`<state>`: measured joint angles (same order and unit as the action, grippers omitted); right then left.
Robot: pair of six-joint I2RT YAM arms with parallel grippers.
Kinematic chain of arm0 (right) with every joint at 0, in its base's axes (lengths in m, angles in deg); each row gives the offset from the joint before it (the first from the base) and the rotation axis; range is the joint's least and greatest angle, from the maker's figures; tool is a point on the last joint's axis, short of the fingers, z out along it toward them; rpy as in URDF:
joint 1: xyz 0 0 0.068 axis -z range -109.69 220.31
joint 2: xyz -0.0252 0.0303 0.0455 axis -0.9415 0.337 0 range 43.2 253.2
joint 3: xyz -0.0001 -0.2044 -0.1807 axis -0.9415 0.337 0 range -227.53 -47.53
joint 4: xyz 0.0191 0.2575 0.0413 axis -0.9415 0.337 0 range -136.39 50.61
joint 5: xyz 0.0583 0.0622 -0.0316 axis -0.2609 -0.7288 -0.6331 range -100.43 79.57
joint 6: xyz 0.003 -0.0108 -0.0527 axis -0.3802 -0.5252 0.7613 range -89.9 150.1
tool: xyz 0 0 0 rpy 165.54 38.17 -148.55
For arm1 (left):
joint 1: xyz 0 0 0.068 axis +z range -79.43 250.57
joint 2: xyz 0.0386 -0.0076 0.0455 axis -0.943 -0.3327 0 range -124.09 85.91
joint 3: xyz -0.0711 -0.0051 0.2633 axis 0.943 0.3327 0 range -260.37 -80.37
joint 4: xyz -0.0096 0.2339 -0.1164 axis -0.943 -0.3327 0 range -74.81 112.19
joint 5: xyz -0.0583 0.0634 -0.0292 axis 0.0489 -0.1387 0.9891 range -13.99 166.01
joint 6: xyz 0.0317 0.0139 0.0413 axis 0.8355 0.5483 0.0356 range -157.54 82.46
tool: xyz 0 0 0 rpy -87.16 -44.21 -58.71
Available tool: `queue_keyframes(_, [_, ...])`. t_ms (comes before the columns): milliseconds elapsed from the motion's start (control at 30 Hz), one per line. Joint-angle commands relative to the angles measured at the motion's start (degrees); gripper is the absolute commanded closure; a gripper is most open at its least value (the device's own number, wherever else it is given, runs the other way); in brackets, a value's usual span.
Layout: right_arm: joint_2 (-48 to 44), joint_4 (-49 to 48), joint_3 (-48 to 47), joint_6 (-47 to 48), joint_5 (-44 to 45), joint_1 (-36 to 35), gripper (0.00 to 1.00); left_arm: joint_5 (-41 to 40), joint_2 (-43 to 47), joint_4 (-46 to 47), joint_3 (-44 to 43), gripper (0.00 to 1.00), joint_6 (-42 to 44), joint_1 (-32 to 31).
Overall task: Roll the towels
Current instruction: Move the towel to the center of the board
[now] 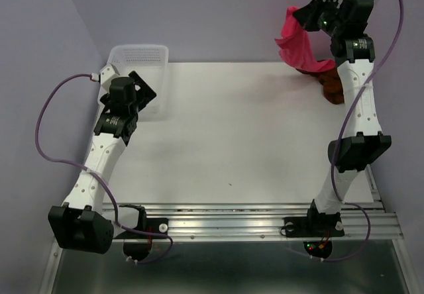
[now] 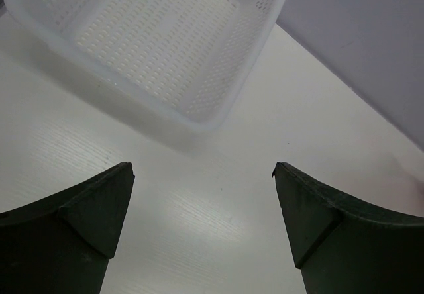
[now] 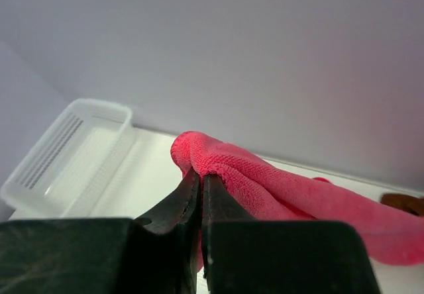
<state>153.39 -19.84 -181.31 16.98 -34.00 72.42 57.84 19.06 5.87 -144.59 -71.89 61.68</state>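
The robot's right gripper needs to swing toward the basket, then back and down to lay the pink-red towel (image 1: pixel 297 42) across the middle of the table.
The pink-red towel (image 1: pixel 297 42) hangs lifted at the table's far right corner, pinched at one edge by my right gripper (image 1: pixel 313 12), which is shut on it. In the right wrist view the pink-red towel (image 3: pixel 278 181) bunches over my closed right gripper (image 3: pixel 201 173) and trails off to the right. The rust brown towel (image 1: pixel 331 85) lies crumpled on the table beneath, partly hidden by the right arm; a sliver of that rust brown towel (image 3: pixel 403 202) shows at the right edge. My left gripper (image 1: pixel 140 82) stands open and holds nothing, its fingertips (image 2: pixel 119 181) wide apart over bare table.
A white perforated basket (image 1: pixel 139 55) stands at the far left corner, just beyond the left gripper; the same white basket (image 2: pixel 218 108) fills the top of the left wrist view. Grey walls close in the table at back and sides. A metal rail (image 1: pixel 252 221) runs along the near edge.
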Motion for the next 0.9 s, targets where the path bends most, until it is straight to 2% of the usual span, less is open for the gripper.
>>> queue_keyframes(0, [-5.8, -2.7, -3.9, 5.1, -3.7, -8.7, 0.99, 1.6, 2.8, 2.4, -2.0, 0.01, 1.0, 0.4])
queue_keyframes(233, [-3.9, -10.9, -8.2, 0.4, -12.4, -16.2, 0.99, 2.4, 4.0, 2.0, -2.9, 0.01, 0.5, 0.4])
queue_keyframes(300, [-3.4, -15.9, -8.3, -1.6, -14.6, -17.3, 0.99, 1.8, 4.2, 1.4, -3.4, 0.01, 0.4, 0.4])
queue_keyframes(433, [-5.9, -17.8, -3.6, -1.4, -18.0, -17.3, 0.99, 1.8, 5.1, 0.4, -3.5, 0.01, -0.1, 0.4])
queue_keyframes(467, [-7.3, -17.8, 3.4, 0.0, -15.9, -17.3, 0.99, 2.1, 5.1, 0.3, -3.2, 0.01, -0.3, 0.4])
queue_keyframes(567, [-15.3, -16.9, 16.2, 7.1, -10.5, -17.3, 0.99, 2.8, 5.5, 0.2, -2.0, 0.01, -0.5, 0.4])
queue_keyframes(600, [-19.6, -16.4, 25.1, 11.7, -6.9, -17.3, 0.99, 3.0, 5.4, 0.1, -1.6, 0.01, -0.6, 0.4])
queue_keyframes(633, [-21.7, -15.7, 29.4, 13.8, -5.4, -16.8, 0.98, 3.6, 5.3, 0.2, -1.3, 0.01, -0.6, 0.4])
queue_keyframes(700, [-25.4, -13.5, 41.2, 16.5, -2.2, -14.4, 0.88, 4.7, 5.2, 0.7, -0.4, 0.01, -0.8, 0.4])
queue_keyframes(767, [-29.0, -10.7, 48.4, 16.3, -0.4, -12.2, 0.8, 7.6, 4.3, 1.2, 0.3, 0.01, -0.8, 0.4])
queue_keyframes(800, [-29.6, -10.1, 55.0, 15.2, 2.1, -10.5, 0.76, 8.8, 3.6, 1.6, 0.9, 0.01, -1.0, 0.4])
queue_keyframes(867, [-29.9, -7.8, 60.4, 14.4, 10.7, -9.4, 0.63, 12.0, 2.5, 2.1, 1.3, 0.01, -0.9, -0.2])
